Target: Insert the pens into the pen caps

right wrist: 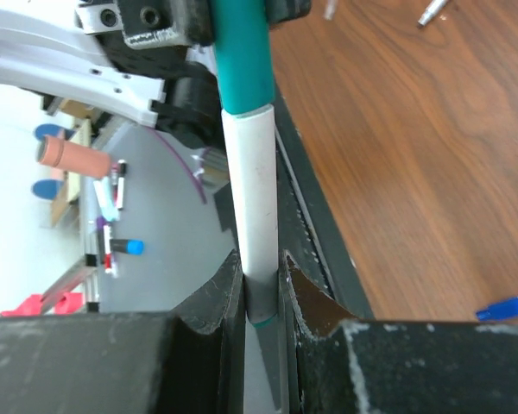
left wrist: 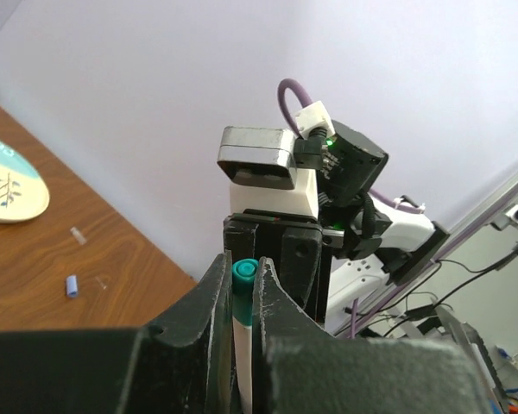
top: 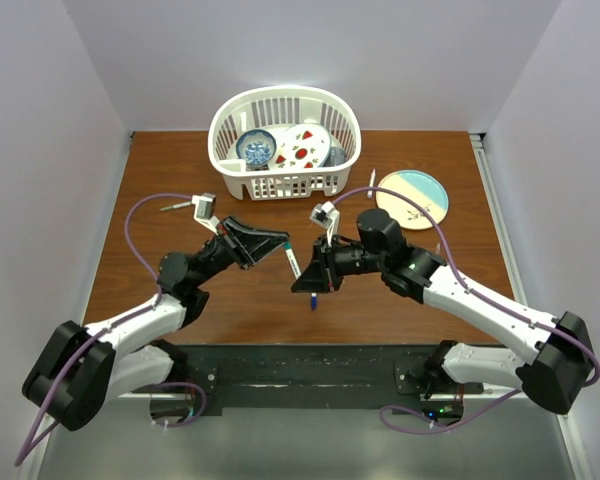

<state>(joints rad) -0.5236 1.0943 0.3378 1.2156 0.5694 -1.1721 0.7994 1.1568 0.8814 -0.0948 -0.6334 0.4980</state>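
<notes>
I need to lower my left gripper next, tilting it downward, to the bare tabletop before the basket and let go of the pen, because its green cap is already on the body of the pen.
One white-barrelled pen (top: pixel 294 260) with a green cap (top: pixel 288 243) is held in the air between both arms. My left gripper (top: pixel 280 240) is shut on the green cap (left wrist: pixel 243 278); the white barrel runs down between its jaws. My right gripper (top: pixel 308 280) is shut on the white barrel (right wrist: pixel 255 190), with the green cap (right wrist: pixel 242 60) at the far end against the left gripper. A blue-capped pen (top: pixel 313 298) lies on the table under the right gripper and shows in the right wrist view (right wrist: pixel 503 306). A small blue cap (left wrist: pixel 71 285) lies loose on the table.
A white basket (top: pixel 230 165) with dishes stands at the back centre. A blue-and-cream plate (top: pixel 412 198) lies at the back right with a white pen (top: pixel 372 180) beside it. A thin grey pen (top: pixel 175 207) lies at the left. A small clear piece (left wrist: pixel 78 235) lies near the blue cap.
</notes>
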